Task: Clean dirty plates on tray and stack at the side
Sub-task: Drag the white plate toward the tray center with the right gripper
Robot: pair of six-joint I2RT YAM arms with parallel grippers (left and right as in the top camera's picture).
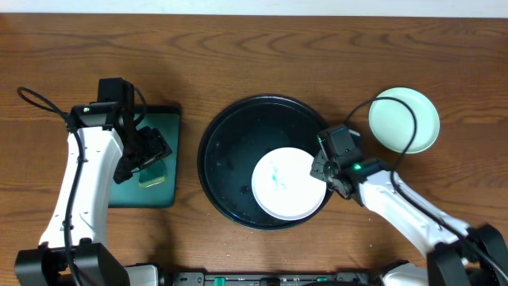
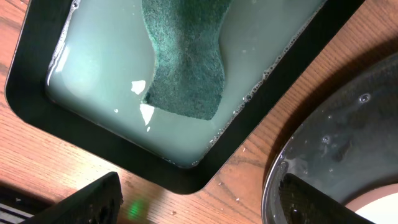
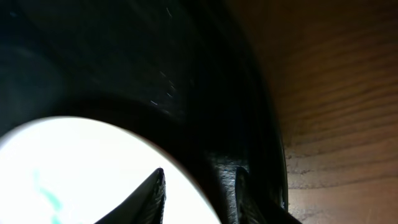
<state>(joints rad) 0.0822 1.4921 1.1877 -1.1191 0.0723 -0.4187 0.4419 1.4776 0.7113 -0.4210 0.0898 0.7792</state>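
I will next lower my left gripper into the sponge tray, with its open fingers on both sides of the green sponge (image 1: 152, 174) (image 2: 187, 61).
A white plate (image 1: 290, 183) with a small teal smear lies in the lower right of the round black tray (image 1: 230, 131). My right gripper (image 1: 327, 168) is at the plate's right rim. In the right wrist view its fingers (image 3: 199, 196) straddle the rim of the white plate (image 3: 87, 168), one over the plate and one outside it on the tray (image 3: 205, 74), with a gap between them. A pale mint plate (image 1: 403, 119) sits on the table right of the tray; I cannot tell whether another lies under it. My left gripper (image 1: 147, 155) is open and empty over the sponge tray.
A rectangular dark-rimmed tray (image 2: 99, 62) holds milky water and a green sponge (image 2: 186, 56), left of the black tray (image 2: 336, 137). The sponge tray also shows in the overhead view (image 1: 171, 119). Bare wooden table lies all around.
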